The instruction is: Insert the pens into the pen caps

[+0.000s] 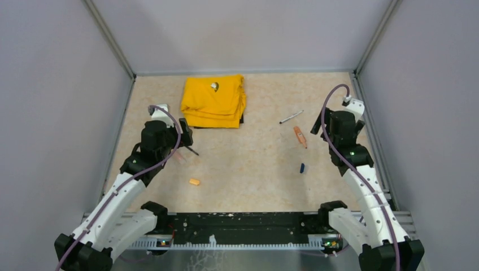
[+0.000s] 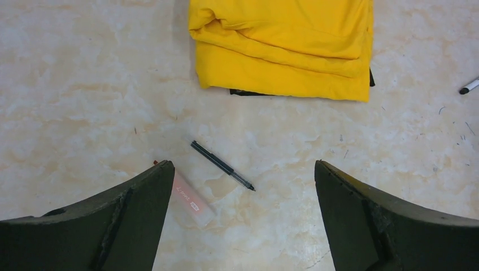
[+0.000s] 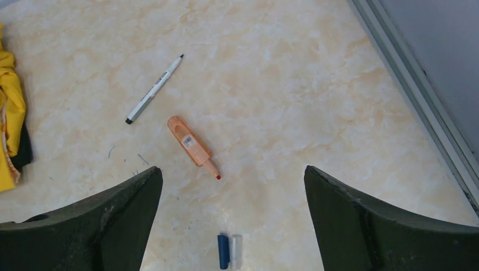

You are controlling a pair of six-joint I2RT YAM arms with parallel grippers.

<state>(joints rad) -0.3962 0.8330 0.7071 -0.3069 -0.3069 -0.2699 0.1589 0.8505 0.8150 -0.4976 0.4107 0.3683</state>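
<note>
The right gripper moves down and to the left in the top view onto the orange marker's labelled middle [image 1: 301, 138] [image 3: 190, 141] next, since the marker's narrow tip lies uncapped.
My left gripper [image 1: 183, 135] [image 2: 243, 165] is open and empty, hovering over a thin dark pen [image 2: 221, 165] [image 1: 190, 150] and a pale orange marker [image 2: 192, 203], which lies partly under my left finger [image 2: 130, 209]. A light orange cap [image 1: 194, 182] lies nearer the arm bases. My right gripper [image 1: 322, 121] [image 3: 233, 169] is open and empty above an uncapped orange marker [image 3: 192, 144] [image 1: 300, 136]. A silver-white pen [image 3: 153, 90] [image 1: 291, 117] lies beyond it. A dark blue cap [image 3: 224, 251] [image 1: 302, 167] lies near the bottom edge, touching a clear piece [image 3: 236, 251].
A folded yellow cloth [image 1: 213, 101] [image 2: 282, 45] lies at the back centre-left with something dark under it. Grey walls and metal rails [image 3: 418, 96] bound the table on three sides. A black rail [image 1: 243, 223] runs along the near edge.
</note>
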